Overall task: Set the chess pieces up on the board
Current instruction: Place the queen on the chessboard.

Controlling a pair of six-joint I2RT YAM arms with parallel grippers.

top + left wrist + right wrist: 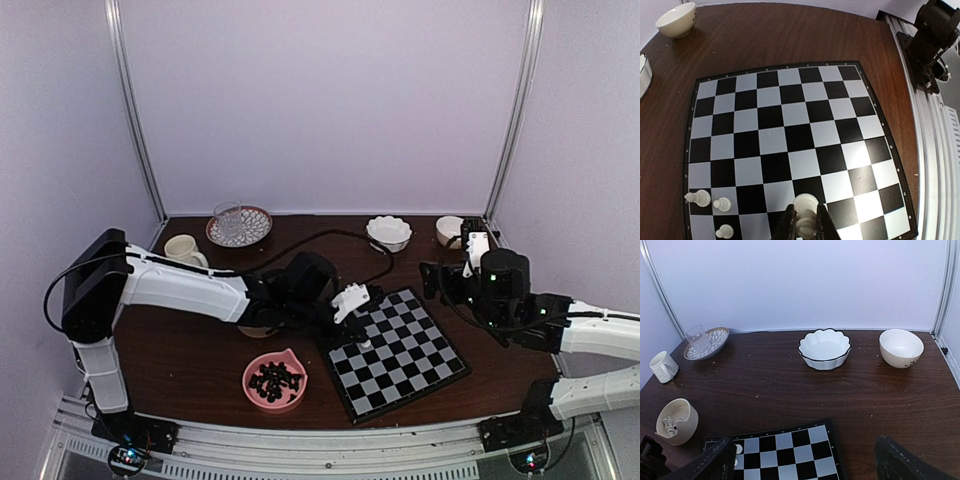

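Observation:
I should lower my left gripper onto the light square below it and release the cream-white chess piece, as its base still hangs above the board.
The board lies at the front right of the table, turned at an angle. My left gripper is shut on a cream-white chess piece and holds it just above the board's far-left part. Three more white pieces stand on squares at that corner. In the top view the left gripper hangs over the board's left edge. My right gripper stands open above the table to the right of the board's far corner, nothing between its fingers.
A pink bowl of black pieces sits left of the board. A cream cup holds white pieces. At the back stand a scalloped white bowl, a plain white bowl, a patterned plate with a glass and a mug.

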